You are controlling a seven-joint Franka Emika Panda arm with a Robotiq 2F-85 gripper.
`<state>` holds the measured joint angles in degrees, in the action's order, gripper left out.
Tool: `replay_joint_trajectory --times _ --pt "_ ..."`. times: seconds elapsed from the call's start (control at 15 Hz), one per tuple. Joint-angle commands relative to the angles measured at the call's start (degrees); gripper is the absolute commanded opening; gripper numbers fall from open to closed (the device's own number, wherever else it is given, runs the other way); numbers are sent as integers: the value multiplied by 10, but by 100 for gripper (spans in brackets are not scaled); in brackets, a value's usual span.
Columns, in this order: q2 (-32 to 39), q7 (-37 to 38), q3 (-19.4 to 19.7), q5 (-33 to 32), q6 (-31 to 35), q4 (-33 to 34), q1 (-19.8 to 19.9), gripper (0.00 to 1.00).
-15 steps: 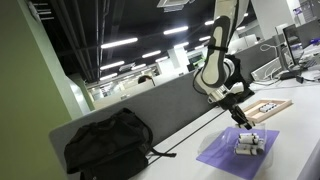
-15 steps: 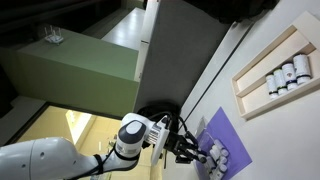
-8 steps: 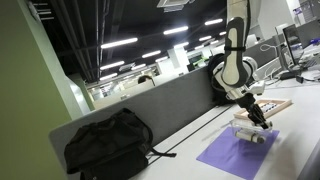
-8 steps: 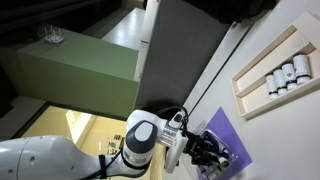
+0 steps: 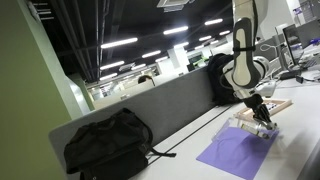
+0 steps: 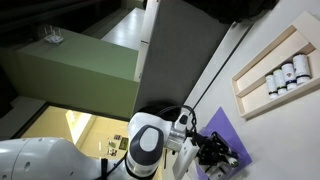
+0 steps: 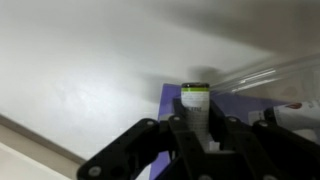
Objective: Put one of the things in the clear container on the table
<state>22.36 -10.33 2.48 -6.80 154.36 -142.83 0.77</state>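
My gripper rises next, carries the held piece over the bare tabletop [image 5: 281, 126] [image 7: 118, 92] beside the mat and lowers to release, since it hangs over the purple mat's edge.
My gripper [image 7: 196, 128] is shut on one whitish stubby cylinder [image 7: 195, 103] with a green band and dark top. It holds it on its side over the edge of the purple mat [image 7: 172, 98], beside the pale table top [image 7: 80, 70]. The clear container [image 7: 268, 72] lies just to the right of the held piece. In an exterior view the gripper [image 5: 264, 113] hangs low over the clear container [image 5: 257, 128] at the far corner of the purple mat [image 5: 232, 152]. It also shows in an exterior view [image 6: 207, 150] by the mat [image 6: 222, 130].
A wooden-framed tray [image 5: 277, 106] lies just beyond the mat; it holds several small pieces [image 6: 282, 74]. A black backpack [image 5: 108, 142] sits against the grey partition [image 5: 170, 100], with a cable along the table.
The arm has swung along the table toward the wooden tray, with the gripper lower. The clear container now sits at the mat's far corner instead of its middle.
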Motion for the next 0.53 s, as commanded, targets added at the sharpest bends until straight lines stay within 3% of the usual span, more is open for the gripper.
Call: replay_joint_trajectory --times 0.0,0.47 --pt "-32 28 0 -5 11 -21 -5 12" --pt "-95 39 -10 -15 8 -29 -24 12"
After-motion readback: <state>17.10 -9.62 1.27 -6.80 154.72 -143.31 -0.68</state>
